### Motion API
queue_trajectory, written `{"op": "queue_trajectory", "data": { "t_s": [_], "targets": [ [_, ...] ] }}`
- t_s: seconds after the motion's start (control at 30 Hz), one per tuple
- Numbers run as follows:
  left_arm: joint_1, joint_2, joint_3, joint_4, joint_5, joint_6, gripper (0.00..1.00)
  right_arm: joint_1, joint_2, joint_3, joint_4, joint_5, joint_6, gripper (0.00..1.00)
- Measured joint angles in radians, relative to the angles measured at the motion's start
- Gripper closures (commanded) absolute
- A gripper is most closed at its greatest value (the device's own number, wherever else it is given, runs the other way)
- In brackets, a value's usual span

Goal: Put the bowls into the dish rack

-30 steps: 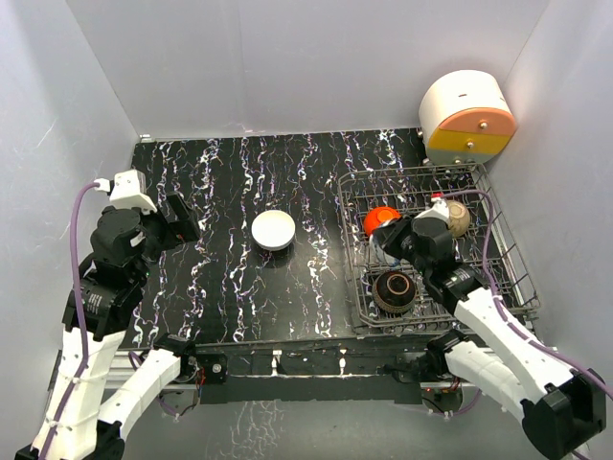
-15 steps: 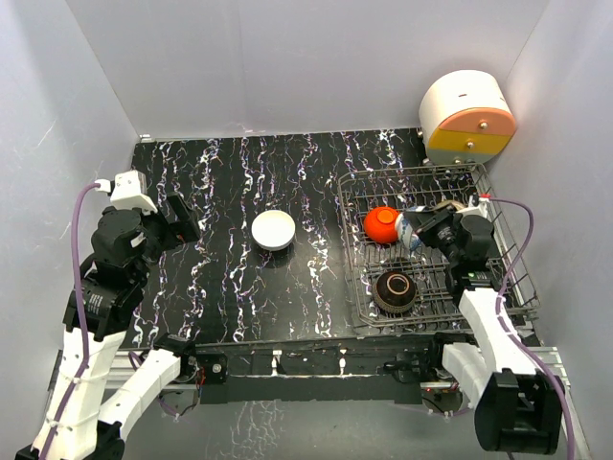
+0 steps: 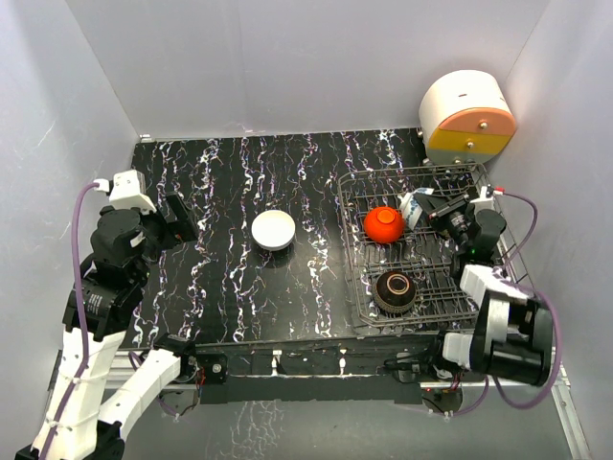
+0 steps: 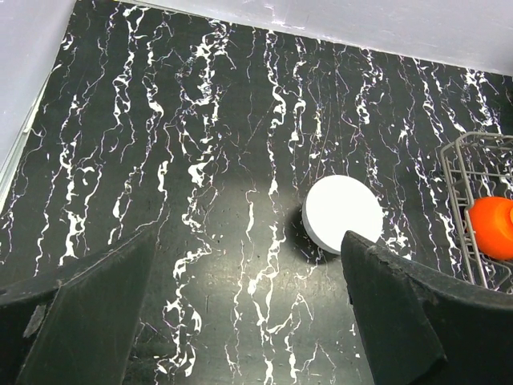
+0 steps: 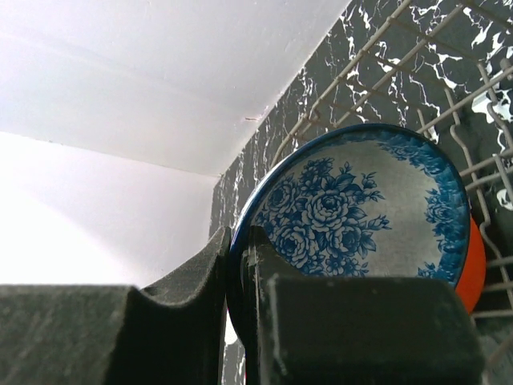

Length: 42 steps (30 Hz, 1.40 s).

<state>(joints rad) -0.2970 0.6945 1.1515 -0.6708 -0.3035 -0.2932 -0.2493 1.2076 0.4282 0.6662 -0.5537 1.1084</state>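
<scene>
The red-orange bowl crowds the patterned bowl. My right gripper will next move outward past the red-orange bowl, then down to the rack's far wires, and let go of the patterned bowl's rim.
My right gripper is shut on the rim of the blue-and-white patterned bowl, holding it on edge over the back of the grey wire dish rack. In the right wrist view the bowl takes up the centre-right of the frame, its rim pinched in the gripper. The red-orange bowl and the dark bowl sit in the rack. The white bowl stands upright on the table; it also shows in the left wrist view. My left gripper is open and empty, left of it. The tan bowl is hidden.
A big white-orange-yellow drum-shaped container stands at the back right corner behind the rack. White walls close in the black marbled table on three sides. The rack's corner and the red-orange bowl show in the left wrist view.
My right arm has swung to the right and back, carrying the blue-and-white bowl from the rack's middle toward its back right. The tan bowl is now covered. The left arm has not moved.
</scene>
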Motion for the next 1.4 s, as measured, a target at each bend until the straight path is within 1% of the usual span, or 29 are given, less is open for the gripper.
{"op": "queue_trajectory", "data": {
  "t_s": [0.3,0.43,0.53,0.77,0.9,1.13,1.3,1.4],
  "targets": [
    [0.0,0.018,0.029,-0.011,-0.021,0.013,0.03,-0.008,0.368,0.045,0.416,-0.049,0.174,0.92],
    [0.0,0.022,0.036,-0.016,-0.029,0.018,0.03,-0.008,0.451,0.07,0.521,-0.041,0.223,0.92],
    [0.0,0.03,0.047,-0.023,-0.033,0.022,0.03,-0.008,0.473,0.096,0.55,-0.029,0.232,0.91],
    [0.0,0.032,0.051,-0.022,-0.04,0.024,0.03,-0.008,0.488,0.154,0.541,0.004,0.221,0.9],
    [0.0,0.032,0.051,-0.023,-0.04,0.024,0.03,-0.008,0.523,0.157,0.542,0.012,0.222,0.9],
    [0.0,0.032,0.051,-0.036,-0.051,0.024,0.03,-0.002,0.658,0.156,0.584,0.024,0.259,0.9],
    [0.0,0.032,0.051,-0.043,-0.056,0.024,0.03,0.014,0.681,0.156,0.619,0.047,0.268,0.89],
    [0.0,0.032,0.053,-0.048,-0.058,0.024,0.03,0.023,0.687,0.16,0.629,0.058,0.269,0.88]
  ]
}}
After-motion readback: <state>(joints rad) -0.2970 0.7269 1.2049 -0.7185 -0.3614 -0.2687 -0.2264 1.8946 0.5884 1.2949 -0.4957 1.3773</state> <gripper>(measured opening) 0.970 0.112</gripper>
